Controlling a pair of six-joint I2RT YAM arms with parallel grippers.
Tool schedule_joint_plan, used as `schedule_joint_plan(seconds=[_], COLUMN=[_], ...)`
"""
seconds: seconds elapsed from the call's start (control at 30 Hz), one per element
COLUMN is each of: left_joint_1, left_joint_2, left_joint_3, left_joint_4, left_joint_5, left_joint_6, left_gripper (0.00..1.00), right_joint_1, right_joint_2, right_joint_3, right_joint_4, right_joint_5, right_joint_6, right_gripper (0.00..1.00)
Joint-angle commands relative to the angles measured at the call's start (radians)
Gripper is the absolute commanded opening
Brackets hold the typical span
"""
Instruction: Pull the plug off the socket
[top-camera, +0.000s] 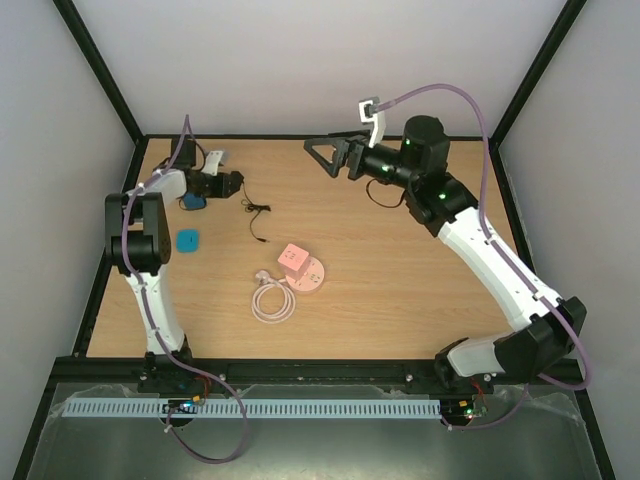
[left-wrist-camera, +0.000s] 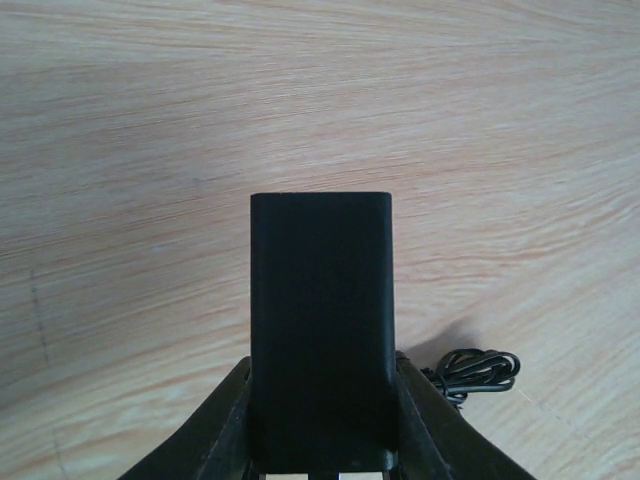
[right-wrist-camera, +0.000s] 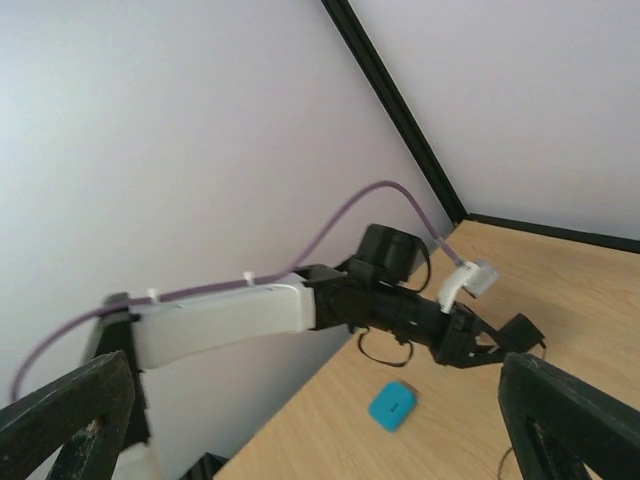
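My left gripper needs to go down next toward the bare wood beside the black cord and let go of the black rectangular block (left-wrist-camera: 320, 320) there, because that spot is below my gripper.
A pink square plug (top-camera: 292, 257) sits in a round pink socket (top-camera: 312, 277) lying on the wooden table near its middle. Its pale cable (top-camera: 270, 303) lies coiled just to the front left. My left gripper (top-camera: 232, 183) is far off at the back left, low over the table, and is shut on a black rectangular block (left-wrist-camera: 320, 320) that fills the space between its fingers. My right gripper (top-camera: 325, 155) hangs open and empty in the air at the back centre, pointing left. Neither gripper is near the plug.
A thin black cord (top-camera: 256, 215) lies bunched right of the left gripper, seen as a black cord (left-wrist-camera: 478, 371) beside its finger. A blue pad (top-camera: 187, 240) lies at the left, with another blue piece (top-camera: 193, 202) under the left arm. Black frame posts border the table.
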Motion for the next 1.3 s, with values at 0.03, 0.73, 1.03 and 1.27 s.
schedule_joint_plan(seconds=[0.03,0.73,1.03,1.27], left_joint_1=[0.019,0.019,-0.01,-0.049], left_joint_2=[0.071,0.091,-0.087,-0.25], left_joint_3=[0.09,0.176,0.097,0.009], left_joint_4=[-0.054,-0.084,-0.103,-0.145], left_joint_5=[0.02,-0.092,-0.124,-0.16], left_joint_6=[-0.042,-0.104,0.005,0.121], left_gripper=[0.22,0.64,0.78,0.99], right_joint_1=[-0.004,-0.004,-0.004,-0.005], right_joint_2=[-0.006,0.006,-0.019,-0.051], right_joint_3=[0.088,0.136,0.124,0.024], right_joint_4=[-0.016,-0.011,-0.08,-0.147], right_joint_5=[-0.022,-0.026,0.049,0.153], right_joint_6=[0.129,0.267,0.132,-0.112], right_gripper=[0.98,0.98,0.98,0.98])
